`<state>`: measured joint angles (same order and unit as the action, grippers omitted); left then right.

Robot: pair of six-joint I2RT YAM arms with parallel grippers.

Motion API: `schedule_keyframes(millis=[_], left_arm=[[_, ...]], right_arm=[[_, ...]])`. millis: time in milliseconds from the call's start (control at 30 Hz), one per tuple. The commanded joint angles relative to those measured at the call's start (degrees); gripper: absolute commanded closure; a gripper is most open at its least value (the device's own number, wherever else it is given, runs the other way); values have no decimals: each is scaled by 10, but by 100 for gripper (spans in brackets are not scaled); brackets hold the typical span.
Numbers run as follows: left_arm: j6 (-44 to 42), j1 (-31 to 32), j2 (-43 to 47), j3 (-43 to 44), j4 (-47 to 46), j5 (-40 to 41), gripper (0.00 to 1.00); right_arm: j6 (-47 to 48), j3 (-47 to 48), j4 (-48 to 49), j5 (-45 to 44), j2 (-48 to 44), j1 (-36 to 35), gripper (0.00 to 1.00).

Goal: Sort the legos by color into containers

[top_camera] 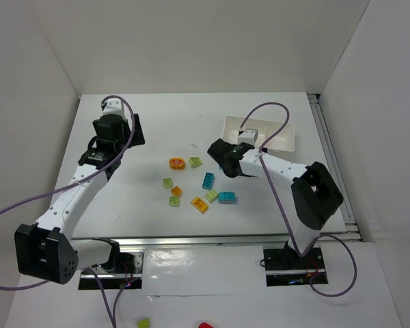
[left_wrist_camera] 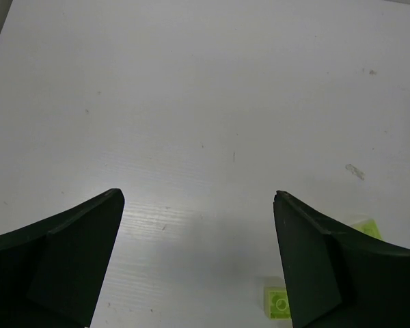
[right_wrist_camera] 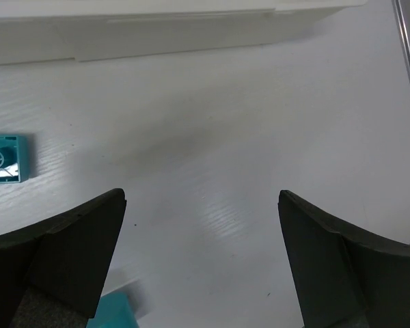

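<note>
My right gripper will next move across and down around the cyan lego nearest the white tray, as it is outside my fingers, at the left edge of the wrist view.
Several tiny opaque legos lie mid-table: orange (top_camera: 176, 162), green (top_camera: 195, 162), cyan (top_camera: 208, 180), cyan (top_camera: 226, 197), yellow-orange (top_camera: 200, 205) and more green ones (top_camera: 168, 182). The white tray (top_camera: 280, 140) stands at the back right. My left gripper (top_camera: 121, 133) is open and empty at the far left, away from the pile; its view (left_wrist_camera: 198, 195) shows a green lego (left_wrist_camera: 277, 301) by the right finger. My right gripper (top_camera: 223, 160) is open and empty between tray and pile; its view (right_wrist_camera: 201, 195) shows two cyan legos (right_wrist_camera: 3, 158) (right_wrist_camera: 113, 314) and the tray wall (right_wrist_camera: 157, 37).
White walls enclose the table on the left, back and right. A metal rail (top_camera: 331, 157) runs along the right edge. Purple cables loop over both arms. Stray pieces, green (top_camera: 143, 322) and red (top_camera: 205, 325), lie on the floor below the front edge.
</note>
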<state>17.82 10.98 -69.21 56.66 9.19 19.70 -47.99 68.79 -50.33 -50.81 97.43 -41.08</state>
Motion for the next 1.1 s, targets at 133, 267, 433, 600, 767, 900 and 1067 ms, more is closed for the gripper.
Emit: schedule_keyframes(millis=[133,267,433,600,767,900,1067], left_arm=[[-33,2,-5,52,26,-39,0],[-17,2,-41,106,67,-34,0],[-30,8,-60,161,103,2,0],[14,8,-50,141,79,79,0],[47,-13,-107,172,119,-12,0],[60,-13,-162,219,180,-24,3],[54,-8,-178,225,191,-37,4]], right_arm=[[-6,22,10,-38,-44,-46,0],[52,-13,81,15,-103,-75,0],[155,-110,240,162,-230,-81,0],[163,-139,283,265,-233,-81,0],[126,-103,282,259,-144,-81,6],[57,-46,235,249,-60,-38,14],[35,-35,268,271,6,1,17]])
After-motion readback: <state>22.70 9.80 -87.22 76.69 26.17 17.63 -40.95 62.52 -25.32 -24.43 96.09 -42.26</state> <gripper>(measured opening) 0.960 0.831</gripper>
